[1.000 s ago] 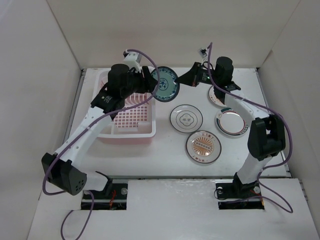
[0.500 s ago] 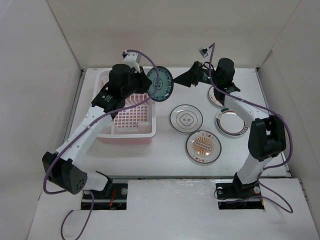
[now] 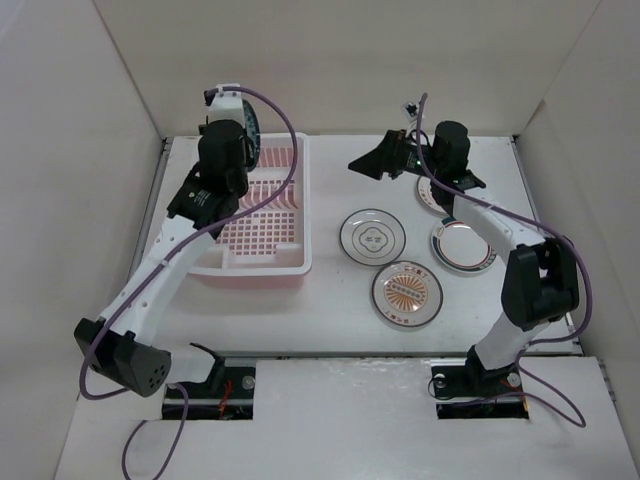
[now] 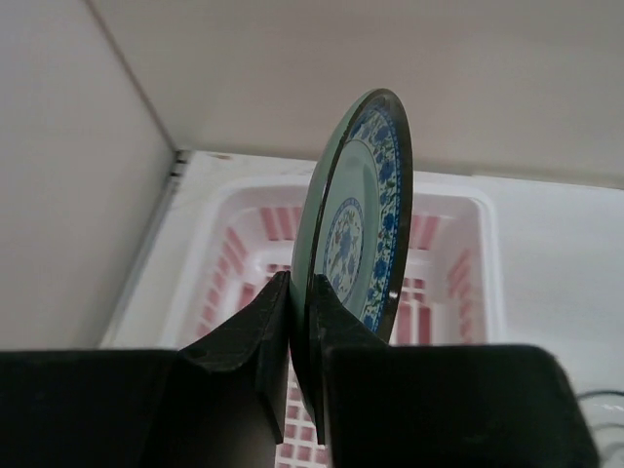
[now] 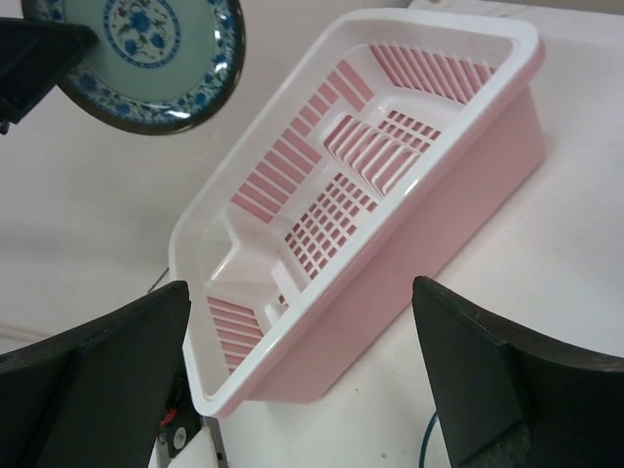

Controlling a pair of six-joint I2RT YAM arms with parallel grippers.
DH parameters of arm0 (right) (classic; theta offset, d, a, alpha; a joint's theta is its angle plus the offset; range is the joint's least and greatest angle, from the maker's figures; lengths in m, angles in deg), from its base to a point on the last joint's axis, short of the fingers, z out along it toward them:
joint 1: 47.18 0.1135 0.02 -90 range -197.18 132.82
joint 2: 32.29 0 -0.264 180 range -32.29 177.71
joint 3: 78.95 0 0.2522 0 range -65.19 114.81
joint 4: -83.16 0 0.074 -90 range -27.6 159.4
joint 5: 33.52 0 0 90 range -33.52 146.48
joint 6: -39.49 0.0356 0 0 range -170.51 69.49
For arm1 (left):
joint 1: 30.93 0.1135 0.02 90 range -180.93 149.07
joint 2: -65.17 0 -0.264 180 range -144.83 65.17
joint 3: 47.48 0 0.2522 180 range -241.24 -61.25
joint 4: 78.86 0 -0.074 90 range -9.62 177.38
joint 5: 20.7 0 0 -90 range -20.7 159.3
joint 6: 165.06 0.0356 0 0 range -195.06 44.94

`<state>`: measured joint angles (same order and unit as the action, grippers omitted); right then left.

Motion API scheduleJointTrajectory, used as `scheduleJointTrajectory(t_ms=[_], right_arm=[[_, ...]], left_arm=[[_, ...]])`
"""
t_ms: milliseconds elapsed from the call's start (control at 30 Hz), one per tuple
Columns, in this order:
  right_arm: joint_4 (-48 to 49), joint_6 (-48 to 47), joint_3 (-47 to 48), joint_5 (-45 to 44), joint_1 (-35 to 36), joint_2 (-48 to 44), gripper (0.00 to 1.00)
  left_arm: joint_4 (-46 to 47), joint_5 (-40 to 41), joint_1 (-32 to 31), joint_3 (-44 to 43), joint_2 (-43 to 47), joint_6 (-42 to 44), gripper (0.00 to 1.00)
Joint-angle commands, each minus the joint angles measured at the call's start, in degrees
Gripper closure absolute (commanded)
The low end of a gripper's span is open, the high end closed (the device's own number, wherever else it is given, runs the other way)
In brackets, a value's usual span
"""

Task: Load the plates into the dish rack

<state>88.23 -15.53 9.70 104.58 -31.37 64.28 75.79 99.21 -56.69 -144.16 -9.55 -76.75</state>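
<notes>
The upright plate in my left gripper should next go down, left in the top view, beside the rack's slotted side (image 4: 242,291) for release, as that space is empty.
My left gripper (image 4: 302,331) is shut on the lower rim of a green plate with a blue pattern (image 4: 361,224), holding it upright on edge over the far end of the pink-white dish rack (image 4: 453,210). In the top view that plate (image 3: 252,130) shows edge-on beside the left gripper (image 3: 240,135), above the rack (image 3: 300,265). My right gripper (image 3: 365,163) hovers open and empty right of the rack. Its wrist view shows the wide-apart right gripper (image 5: 300,292), the rack (image 5: 390,175) and the held plate (image 5: 146,58).
On the table right of the rack lie a white grey-ringed plate (image 3: 372,237), an orange sunburst plate (image 3: 407,291) and a plate with a coloured rim (image 3: 463,245). Another plate (image 3: 430,198) lies partly under the right arm. White walls close in the back and sides.
The right gripper let go of the green plate and opened. The left gripper shut on it and carried it left and back, from between the arms to over the rack's far end.
</notes>
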Motion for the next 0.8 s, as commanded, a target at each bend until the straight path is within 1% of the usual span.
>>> scheduleJointTrajectory(t_ms=[0, 33, 67, 100, 133, 200, 233, 267, 300, 333, 467, 533, 567, 600, 633, 767], right_arm=[[-4.4, -5.5, -0.4, -4.5, 1.1, -4.1, 0.00], [-4.9, -5.5, -0.4, -5.0, 1.1, -4.6, 0.00], [-5.6, -6.2, -0.4, -5.7, 1.1, -4.6, 0.00], [-6.3, -6.2, -0.4, -5.7, 1.1, -4.6, 0.00], [-6.8, -6.8, -0.4, -5.7, 1.1, -4.6, 0.00], [-6.8, -6.8, -0.4, -5.7, 1.7, -5.3, 0.00], [-7.3, -7.3, -1.1, -5.7, 1.7, -5.3, 0.00], [-7.3, -7.3, -1.1, -5.7, 1.7, -5.9, 0.00], [-7.3, -7.3, -1.1, -5.7, 2.3, -5.9, 0.00], [-7.3, -7.9, -1.1, -5.7, 2.3, -5.9, 0.00], [-7.8, -8.5, -1.6, -6.3, 2.8, -5.9, 0.00], [-7.8, -8.5, -1.6, -6.3, 2.8, -5.9, 0.00], [-7.8, -8.5, -1.6, -5.7, 3.3, -5.9, 0.00], [-7.8, -8.5, -1.6, -5.7, 3.3, -5.9, 0.00], [-7.8, -8.5, -1.6, -5.7, 3.3, -5.9, 0.00], [-8.4, -8.5, -1.1, -5.7, 3.3, -5.9, 0.00]], left_arm=[[10.3, 11.1, 0.3, 2.4, 1.2, 9.7, 1.00], [12.3, 13.2, 1.0, 4.1, 0.5, 13.2, 1.00], [15.8, 13.2, 1.0, 5.0, 0.5, 14.5, 1.00], [17.3, 12.6, 3.1, 6.0, 0.5, 15.6, 1.00], [18.6, 9.8, 4.0, 8.3, 0.5, 16.3, 1.00], [25.7, 5.6, 6.3, 12.7, 1.9, 18.6, 1.00], [28.9, 3.9, 8.7, 15.2, 2.6, 19.4, 1.00], [31.7, 2.2, 9.6, 19.8, 3.2, 20.1, 1.00], [37.6, 0.7, 10.7, 22.2, 3.7, 21.2, 1.00], [39.5, 0.0, 12.3, 23.8, 3.7, 22.9, 1.00], [42.1, -1.3, 15.4, 25.3, 0.9, 24.5, 1.00], [42.7, -3.6, 16.8, 25.3, -0.8, 24.5, 1.00], [42.7, -3.6, 17.3, 25.3, -0.8, 23.7, 1.00], [42.7, -5.5, 18.1, 26.0, -1.4, 22.9, 1.00], [43.6, -5.6, 18.1, 26.0, -1.4, 22.9, 1.00], [45.2, -9.9, 19.8, 27.8, -3.5, 21.6, 1.00]])
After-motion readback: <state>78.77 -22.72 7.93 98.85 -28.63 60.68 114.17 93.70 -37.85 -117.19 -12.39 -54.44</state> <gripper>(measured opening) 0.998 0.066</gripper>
